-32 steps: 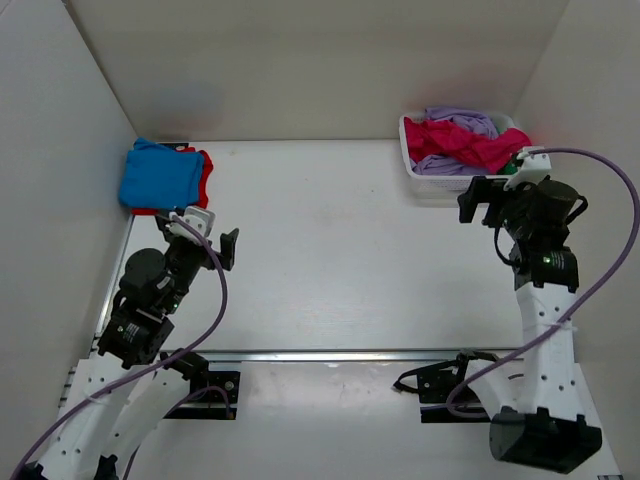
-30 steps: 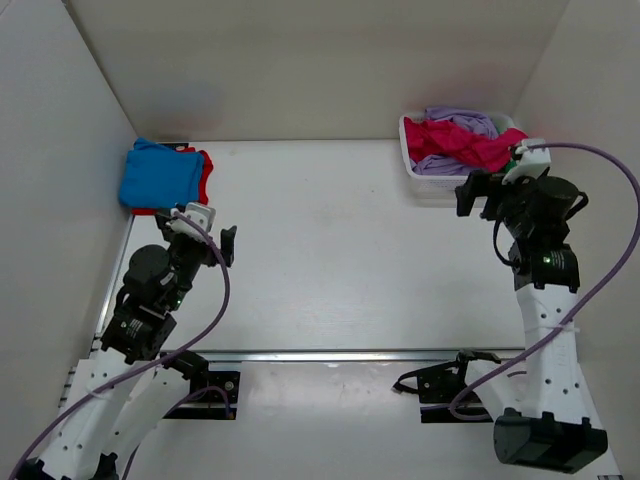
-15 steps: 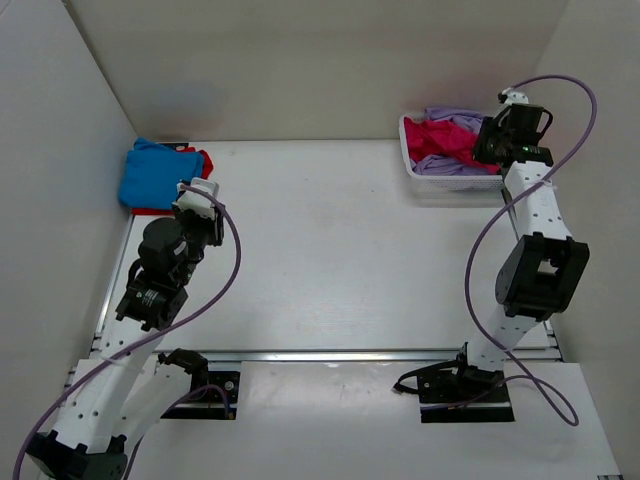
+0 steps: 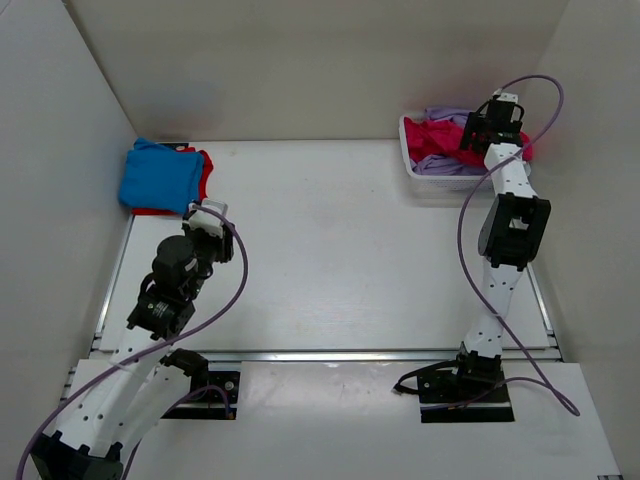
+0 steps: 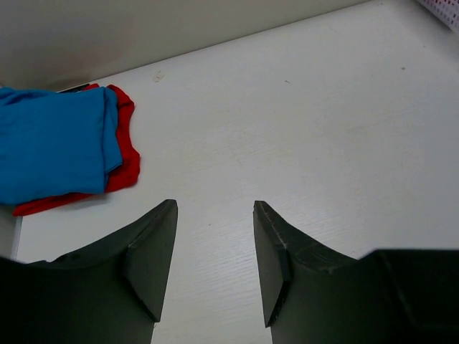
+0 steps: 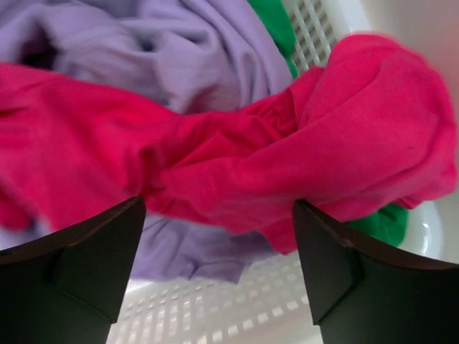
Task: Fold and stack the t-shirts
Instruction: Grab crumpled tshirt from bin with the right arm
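My right gripper lowers onto the crimson-pink shirt's creased middle [image 6: 216, 189] next and closes there, since that cloth lies between my open fingers, atop the lavender and green shirts.
A folded bright blue t-shirt [image 4: 157, 175] lies on a folded red t-shirt [image 4: 203, 172] at the table's far left; both show in the left wrist view, blue [image 5: 50, 143] over red [image 5: 123, 150]. A crimson-pink t-shirt [image 4: 445, 142] is crumpled with a lavender t-shirt [image 4: 458, 120] in the white basket [image 4: 440, 183]. In the right wrist view the crimson-pink shirt [image 6: 287, 165] lies over the lavender shirt [image 6: 193, 57] and a green shirt [image 6: 276, 29]. My right gripper [image 6: 219, 244] is open just above the crimson-pink shirt. My left gripper [image 5: 214, 251] is open and empty over bare table.
White walls close in the table on the left, back and right. The basket's latticed wall [image 6: 237, 308] stands at the back right corner. A metal rail [image 4: 340, 353] runs along the near edge by the arm bases.
My right arm has stretched out to the far right, bringing its gripper over the basket. My left arm has swung a little to the right and forward.
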You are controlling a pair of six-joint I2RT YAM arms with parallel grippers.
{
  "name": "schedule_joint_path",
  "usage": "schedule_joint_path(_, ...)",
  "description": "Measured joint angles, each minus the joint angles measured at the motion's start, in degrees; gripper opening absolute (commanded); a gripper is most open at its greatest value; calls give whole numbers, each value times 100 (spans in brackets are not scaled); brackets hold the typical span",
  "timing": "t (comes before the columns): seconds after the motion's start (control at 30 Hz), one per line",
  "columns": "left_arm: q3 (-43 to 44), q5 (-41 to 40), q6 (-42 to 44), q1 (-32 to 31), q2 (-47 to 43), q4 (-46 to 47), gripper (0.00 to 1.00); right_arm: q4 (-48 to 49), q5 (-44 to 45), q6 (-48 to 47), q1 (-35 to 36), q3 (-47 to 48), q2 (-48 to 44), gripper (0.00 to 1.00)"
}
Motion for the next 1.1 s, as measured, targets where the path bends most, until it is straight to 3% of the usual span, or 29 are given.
schedule_joint_path(0.17, -155, -63, 28, 11, 4, 127, 58, -616, 562, 339, -9, 1615, 1220, 86)
schedule_joint_path(0.27, -199, -118, 57, 11, 50, 184, 59, -820, 496, 555, -103, 1882, 1432, 55)
schedule_joint_path(0.3, -214, -129, 66, 11, 72, 219, 58, -905, 428, 627, -157, 1937, 1451, 18)
schedule_joint_path(0.37, -229, -142, 76, 7, 96, 256, 55, -1038, 258, 748, -258, 2050, 1471, 0)
schedule_joint_path(0.5, -240, -170, 94, 0, 101, 299, 55, -1152, 13, 737, -330, 2173, 1464, 0)
schedule_joint_path(0.6, -240, -190, 50, 0, 101, 302, 47, -1217, -155, 614, -284, 2173, 1403, 0)
schedule_joint_path(0.73, -216, -251, -2, 0, 109, 210, 53, -1344, -487, 507, -181, 2173, 979, 1)
schedule_joint_path(0.97, -144, -127, -234, -11, -109, -22, 57, -1360, -1231, 229, 321, 1906, -1287, 0)
schedule_joint_path(1.1, -96, -26, -376, -13, -372, -85, 57, -1152, -1279, -87, 1126, 1456, -3058, 0)
